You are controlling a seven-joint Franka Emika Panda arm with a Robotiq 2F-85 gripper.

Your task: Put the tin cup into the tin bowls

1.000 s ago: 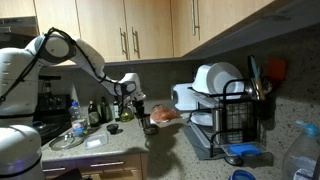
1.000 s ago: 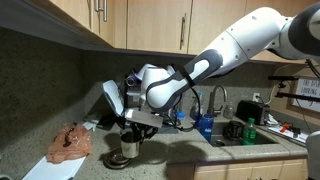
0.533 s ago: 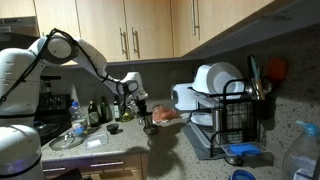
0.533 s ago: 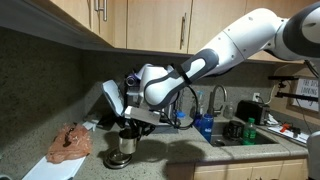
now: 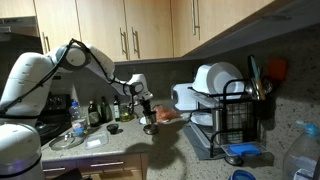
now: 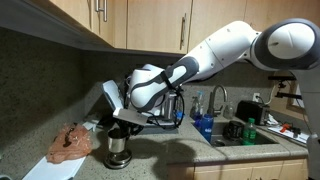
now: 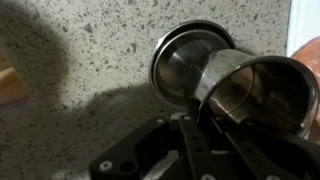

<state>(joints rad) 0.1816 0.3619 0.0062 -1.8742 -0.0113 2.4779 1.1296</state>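
The cup goes down next until its bottom sits inside the tin bowl (image 6: 118, 161) (image 7: 182, 58), as the bowl is below my gripper. Then my gripper releases the cup's near side.
The tin cup (image 7: 262, 92), dull silver metal, is clamped by its rim in my gripper (image 7: 205, 112) and is tilted, its mouth facing the wrist camera. Just beyond and partly beneath it sits a tin bowl (image 7: 182, 58) on the speckled counter. In both exterior views the gripper (image 6: 124, 127) (image 5: 146, 106) points down over the bowl, well back from the counter's front edge. The cup (image 6: 119, 147) hangs right over the bowl (image 6: 118, 161). I cannot tell if they touch. In an exterior view the cup and bowl (image 5: 150, 127) merge into one small grey shape.
An orange plastic bag lies on a white cutting board beside the bowl. Green bottles (image 5: 96, 112) and a plate (image 5: 67, 141) stand behind the arm. A dish rack (image 5: 228, 112) with white dishes is close by. A sink with a faucet (image 6: 216, 100) and a blue bottle (image 6: 205, 127) lies beyond.
The gripper has moved sideways with the cup, bringing it closer over the bowl. The arm's elbow has swung and now bends differently.
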